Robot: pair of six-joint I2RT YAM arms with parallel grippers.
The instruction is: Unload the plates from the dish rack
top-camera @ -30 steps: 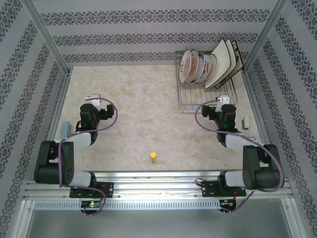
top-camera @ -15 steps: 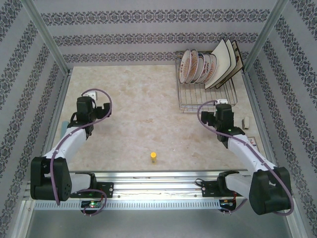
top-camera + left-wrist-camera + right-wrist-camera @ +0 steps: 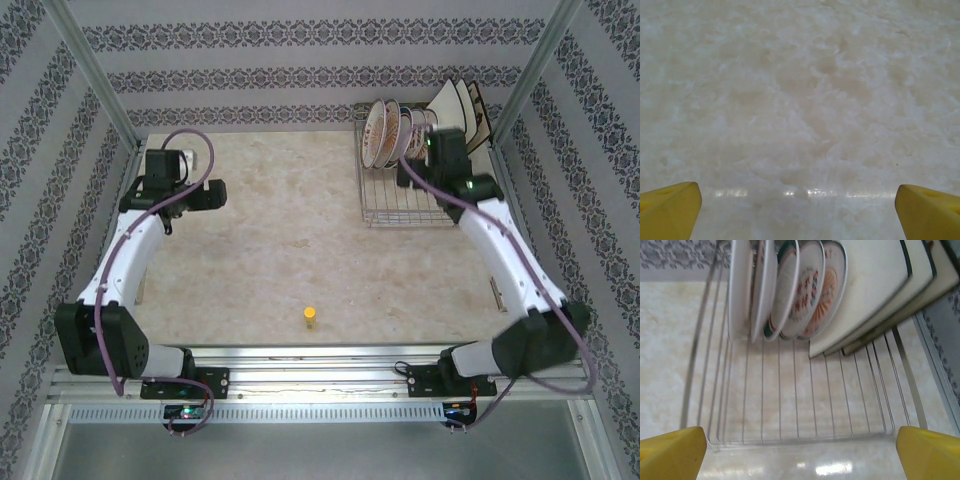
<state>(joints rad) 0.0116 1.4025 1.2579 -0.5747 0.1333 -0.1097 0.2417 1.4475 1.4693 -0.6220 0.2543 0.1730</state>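
Observation:
My right gripper is not yet at the rim of the round plate at the end of the row, where open wires lie beside it. It will move outward and down over that rim next and close.
The dish rack, a silver wire basket, stands at the back right of the table. Several round plates with orange-red patterns stand on edge in it, with square cream plates leaning behind them. My right gripper hangs above the rack's near half, open and holding nothing. In the right wrist view the rack's wires lie below the gripper, with the round plates and the square plates beyond it. My left gripper is open over the back left of the table, over bare marbled surface.
A small yellow object stands on the table near the front middle. Patterned walls and metal frame posts close in the back and sides. The rack sits close to the right wall.
Both arms have stretched away from their bases toward the back. The right gripper moved from in front of the rack to above it. The left went to the back left. Both stayed open.

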